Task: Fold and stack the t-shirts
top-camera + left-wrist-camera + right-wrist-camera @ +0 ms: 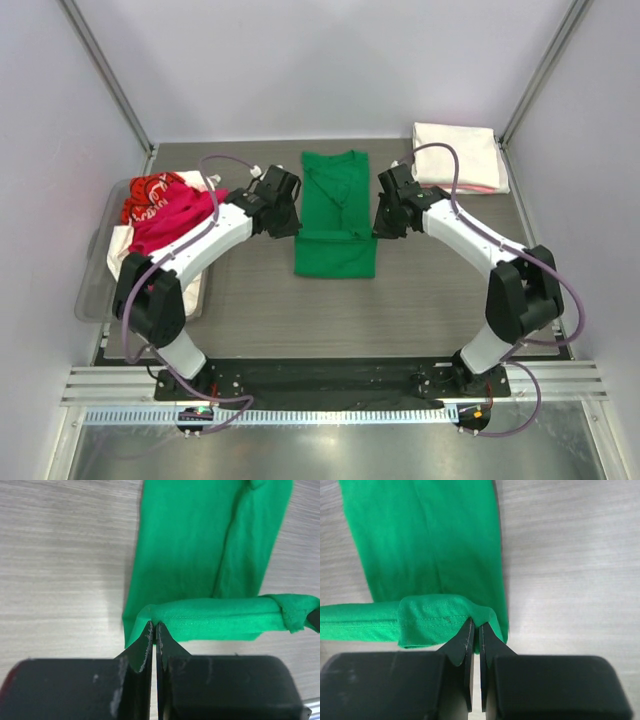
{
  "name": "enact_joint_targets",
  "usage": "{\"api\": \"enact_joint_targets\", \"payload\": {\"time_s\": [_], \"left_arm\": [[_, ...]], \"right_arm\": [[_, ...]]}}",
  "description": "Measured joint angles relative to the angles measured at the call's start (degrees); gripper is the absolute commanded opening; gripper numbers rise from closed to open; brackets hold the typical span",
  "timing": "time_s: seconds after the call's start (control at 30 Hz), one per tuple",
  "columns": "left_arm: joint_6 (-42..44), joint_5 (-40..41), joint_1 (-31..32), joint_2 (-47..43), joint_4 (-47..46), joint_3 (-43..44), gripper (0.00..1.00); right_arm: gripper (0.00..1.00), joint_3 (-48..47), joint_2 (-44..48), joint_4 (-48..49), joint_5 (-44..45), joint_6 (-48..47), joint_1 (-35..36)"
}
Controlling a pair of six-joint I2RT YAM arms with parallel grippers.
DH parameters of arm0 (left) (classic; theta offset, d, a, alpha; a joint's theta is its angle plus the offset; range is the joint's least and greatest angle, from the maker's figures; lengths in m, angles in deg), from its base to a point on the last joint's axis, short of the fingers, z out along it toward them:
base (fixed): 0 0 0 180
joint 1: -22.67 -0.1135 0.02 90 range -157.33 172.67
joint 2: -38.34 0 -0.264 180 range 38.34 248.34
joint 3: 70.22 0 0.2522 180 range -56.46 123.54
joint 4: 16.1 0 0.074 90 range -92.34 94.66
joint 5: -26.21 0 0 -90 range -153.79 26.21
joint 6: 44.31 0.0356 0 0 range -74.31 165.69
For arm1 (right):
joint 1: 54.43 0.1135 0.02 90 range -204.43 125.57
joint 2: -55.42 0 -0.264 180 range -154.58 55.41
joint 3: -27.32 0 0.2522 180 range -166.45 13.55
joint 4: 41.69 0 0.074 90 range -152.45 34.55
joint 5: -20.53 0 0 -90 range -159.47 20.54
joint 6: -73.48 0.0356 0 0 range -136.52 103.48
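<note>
My right gripper moves outward and down next. Then it lets go of the hem corner onto the green shirt's edge facing the stack (493, 572), since the hem still hangs raised.
The bright green t-shirt (335, 215) lies lengthwise in the middle of the table, folded into a narrow strip, with its hem edge raised across it. My left gripper (291, 216) is shut on the hem's left corner, and in the left wrist view the closed gripper (154, 625) pinches the green cloth (200, 545). My right gripper (383, 216) is shut on the hem's right corner, and the right wrist view shows that gripper (476, 623) nipping a bunched fold of green cloth (430, 545). Red, magenta and white t-shirts (160, 212) lie heaped at the left.
A clear plastic bin (92, 292) at the left table edge holds the heaped tees. A folded cream-white and pink stack (457, 155) sits at the back right corner. Grey wood-grain table (330, 310) shows in front of the green shirt.
</note>
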Motion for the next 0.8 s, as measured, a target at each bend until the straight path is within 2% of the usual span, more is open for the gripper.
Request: {"api": "enact_joint_targets", "payload": {"time_s": [0.47,0.7,0.73,0.77,0.8], "left_arm": [[3.3,-4.4,-4.6,18.1,-0.9,12.3,0.00],[3.5,-4.7,-5.6,21.8,-0.8,14.6,0.01],[3.5,-4.8,-5.8,22.1,-0.6,15.1,0.01],[3.5,-4.7,-6.0,22.6,-0.5,15.9,0.06],[3.6,-4.7,-6.2,23.1,-0.3,16.7,0.13]], "right_arm": [[0.01,-9.2,-14.5,2.0,-4.9,-5.5,-5.2],[0.01,-12.0,-19.4,3.2,-7.3,-6.8,-6.1],[0.01,-12.4,-20.0,3.3,-7.5,-6.9,-6.1],[0.02,-12.7,-20.5,3.3,-7.7,-7.0,-6.1],[0.10,-13.1,-20.9,3.3,-7.8,-7.1,-6.2]]}}
